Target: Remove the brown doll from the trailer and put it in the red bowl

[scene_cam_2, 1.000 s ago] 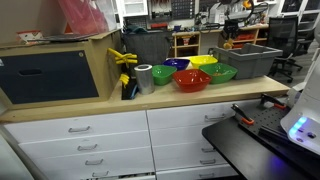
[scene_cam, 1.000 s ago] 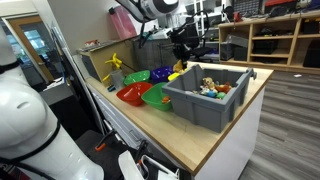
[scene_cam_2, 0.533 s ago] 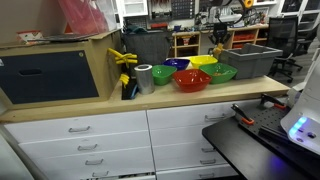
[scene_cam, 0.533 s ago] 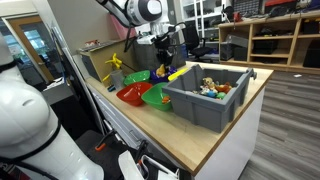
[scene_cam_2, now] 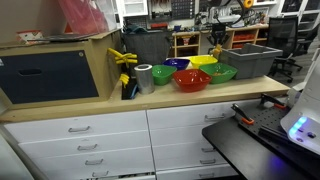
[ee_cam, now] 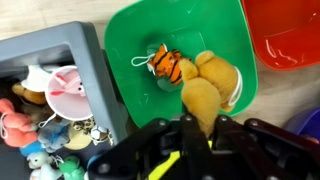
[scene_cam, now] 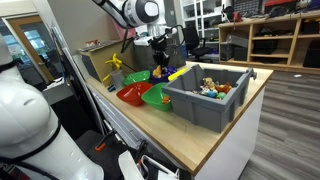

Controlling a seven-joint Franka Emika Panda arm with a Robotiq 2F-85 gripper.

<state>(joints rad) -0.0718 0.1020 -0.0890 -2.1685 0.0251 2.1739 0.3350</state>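
I will carry the brown doll (ee_cam: 205, 85) with my gripper to the right in the wrist view next and then down into the red bowl (ee_cam: 290, 32), because it is still hanging over the green bowl.
My gripper (ee_cam: 200, 122) is shut on the brown doll (ee_cam: 205, 85) and holds it in the air over the green bowl (ee_cam: 140, 30), which has an orange striped toy (ee_cam: 170, 68) in it. The red bowl (ee_cam: 285, 35) is beside the green bowl, on the side away from the grey trailer bin (ee_cam: 95, 60), which holds several small toys. In both exterior views the gripper (scene_cam: 163, 62) (scene_cam_2: 217, 42) hangs between the bin (scene_cam: 205, 100) (scene_cam_2: 245, 60) and the red bowl (scene_cam: 130, 94) (scene_cam_2: 190, 80).
Yellow (scene_cam_2: 203, 61) and blue (scene_cam_2: 178, 64) bowls sit behind the red and green ones. A silver roll (scene_cam_2: 144, 77) and a yellow tool (scene_cam_2: 125, 60) stand next to a dark box (scene_cam_2: 50, 72). The counter edge (scene_cam: 190, 140) runs in front of the bin.
The gripper has moved from above the bin over to the green bowl, carrying the brown doll. In the last half second it has barely moved.
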